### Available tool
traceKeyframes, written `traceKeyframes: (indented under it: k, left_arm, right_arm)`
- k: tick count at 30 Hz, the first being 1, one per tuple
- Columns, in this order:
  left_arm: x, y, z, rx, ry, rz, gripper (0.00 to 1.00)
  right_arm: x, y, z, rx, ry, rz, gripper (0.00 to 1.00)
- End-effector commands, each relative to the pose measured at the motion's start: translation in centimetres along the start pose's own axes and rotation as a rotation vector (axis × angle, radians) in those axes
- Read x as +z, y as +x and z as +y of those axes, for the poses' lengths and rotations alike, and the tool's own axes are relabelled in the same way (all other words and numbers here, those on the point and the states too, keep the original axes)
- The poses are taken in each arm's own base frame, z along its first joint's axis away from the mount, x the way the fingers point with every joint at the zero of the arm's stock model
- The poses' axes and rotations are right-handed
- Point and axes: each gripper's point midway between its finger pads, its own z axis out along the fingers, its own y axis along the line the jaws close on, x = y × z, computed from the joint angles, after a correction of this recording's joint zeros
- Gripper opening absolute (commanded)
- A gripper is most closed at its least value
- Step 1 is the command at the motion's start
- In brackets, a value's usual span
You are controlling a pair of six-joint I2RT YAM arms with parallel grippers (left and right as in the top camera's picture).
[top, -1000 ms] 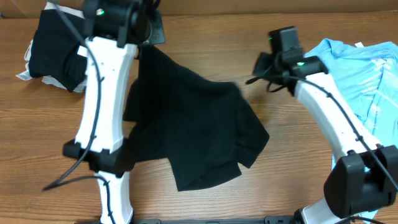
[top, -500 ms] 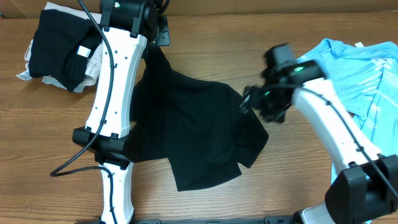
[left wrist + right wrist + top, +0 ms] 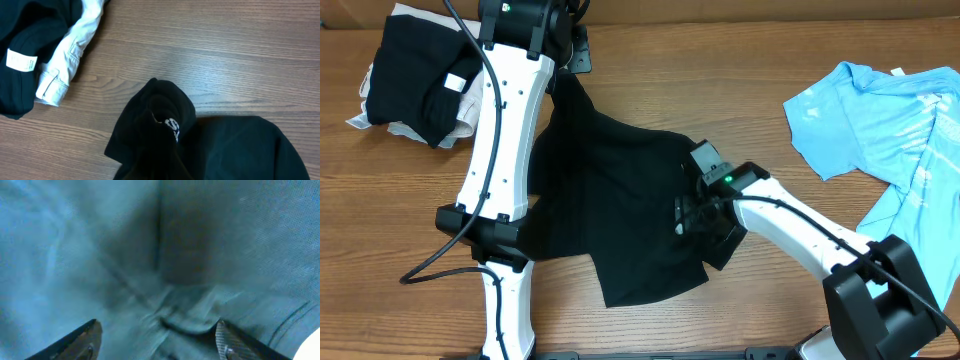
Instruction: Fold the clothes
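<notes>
I should next lower my right gripper a little onto the black T-shirt and close it on the hem fold (image 3: 684, 221) (image 3: 172, 325) between its fingers.
A black T-shirt (image 3: 620, 200) lies crumpled across the middle of the table. One corner of it is drawn up toward the back, where my left gripper (image 3: 570, 62) is shut on it. In the left wrist view the black cloth (image 3: 165, 145) bunches up toward the camera with a bit of white lettering (image 3: 172, 125) showing, and the fingers are hidden behind it. My right gripper (image 3: 688, 215) is low over the shirt's right part. Its fingers (image 3: 82, 342) stand wide apart over the blurred cloth, and a fold of hem (image 3: 185, 325) lies between them, not pinched.
A pile of black clothes with a white garment (image 3: 415, 80) sits at the back left, seen also in the left wrist view as the white garment (image 3: 67, 52). A light blue T-shirt (image 3: 890, 110) is spread at the right edge. Bare wood (image 3: 770, 90) lies between the shirts.
My right arm has swung from the back right, near the blue shirt, down and left onto the black shirt's right part. The left arm shifted slightly right, then held still with its corner.
</notes>
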Motion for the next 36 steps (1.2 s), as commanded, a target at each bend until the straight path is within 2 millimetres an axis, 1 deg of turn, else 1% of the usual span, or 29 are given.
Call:
traceKeyframes:
  k: [1,5,7,8,10,15,20,22,24,29,32,36]
  left_arm:
    - [0.2,0.0,0.3,0.022,-0.015,0.0,0.04]
    - [0.2,0.0,0.3,0.022,-0.015,0.0,0.04]
    - [0.2,0.0,0.3,0.022,-0.015,0.0,0.04]
    - [0.2,0.0,0.3,0.022,-0.015,0.0,0.04]
    - [0.2,0.0,0.3,0.022,-0.015,0.0,0.04]
    - [0.2,0.0,0.3,0.022,-0.016,0.0,0.04]
    - [0.2,-0.1,0.3,0.021,-0.014,-0.001,0.04]
    - [0.2,-0.2,0.2,0.02,-0.013,-0.006,0.04]
    - [0.2,-0.3,0.2,0.019,-0.012,-0.009,0.04]
    - [0.2,-0.2,0.2,0.02,-0.013,-0.007,0.04]
    - [0.2,-0.2,0.2,0.02,-0.013,-0.007,0.04]
    - [0.2,-0.2,0.2,0.02,-0.013,-0.007,0.04]
  right_arm:
    - [0.5,-0.3,-1.0,-0.026,0.04,-0.045,0.73]
    - [1.0,-0.6,-0.9,-0.047,0.031,-0.064,0.71]
    - [1.0,-0.9,-0.7,-0.048,0.024,-0.077,0.67]
    - [1.0,-1.0,-0.6,-0.047,0.02,-0.083,0.63]
    - [1.0,-1.2,-0.5,-0.047,0.013,-0.087,0.6]
    - [1.1,-1.0,-0.4,-0.047,0.01,-0.078,0.59]
    - [2.1,-0.7,-0.4,-0.046,0.007,-0.051,0.54]
    - [2.4,-0.6,-0.3,-0.046,0.004,-0.04,0.51]
    - [2.4,-0.5,-0.3,-0.046,0.005,-0.038,0.44]
    - [2.4,-0.5,-0.4,-0.037,0.006,-0.036,0.33]
    - [2.4,-0.5,-0.4,-0.035,0.007,-0.036,0.21]
    - [2.4,-0.4,-0.4,-0.034,0.008,-0.034,0.08]
